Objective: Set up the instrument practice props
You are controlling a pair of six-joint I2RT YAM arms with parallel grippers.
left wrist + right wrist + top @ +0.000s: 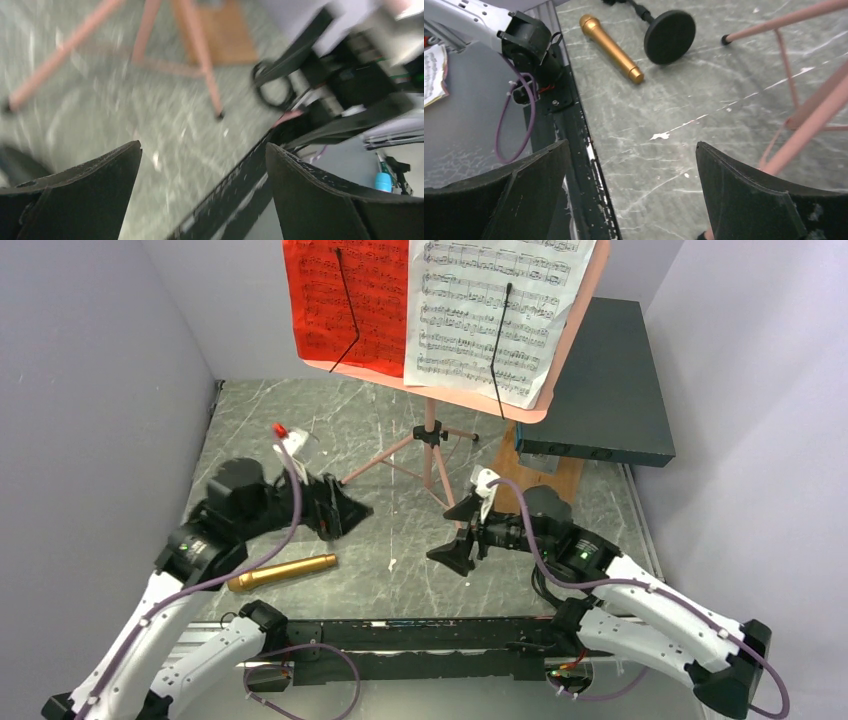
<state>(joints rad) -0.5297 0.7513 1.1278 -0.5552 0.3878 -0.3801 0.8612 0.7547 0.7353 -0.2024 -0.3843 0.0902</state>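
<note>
The mic stand's round base has an upright rim. My right gripper needs to swing left in the top view next and turn so that it straddles that rim.
The pink music stand (430, 430) stands on its tripod at the back centre. A red music sheet (345, 300) and a white music sheet (490, 310) rest on its desk. The gold microphone (283, 572) lies flat at the front left and also shows in the right wrist view (610, 47). The black round-base mic stand (670, 36) is beside it there, and my left arm hides it in the top view. My left gripper (345, 515) is open and empty above the table (203, 145). My right gripper (450, 533) is open and empty near the tripod legs (632, 143).
A dark teal box (600, 390) on a wooden board (545, 475) stands at the back right. A black cable coil (272, 82) lies near the board. A black rail (420, 630) runs along the near edge. Pink tripod legs (809, 120) spread across the marbled table (390, 540).
</note>
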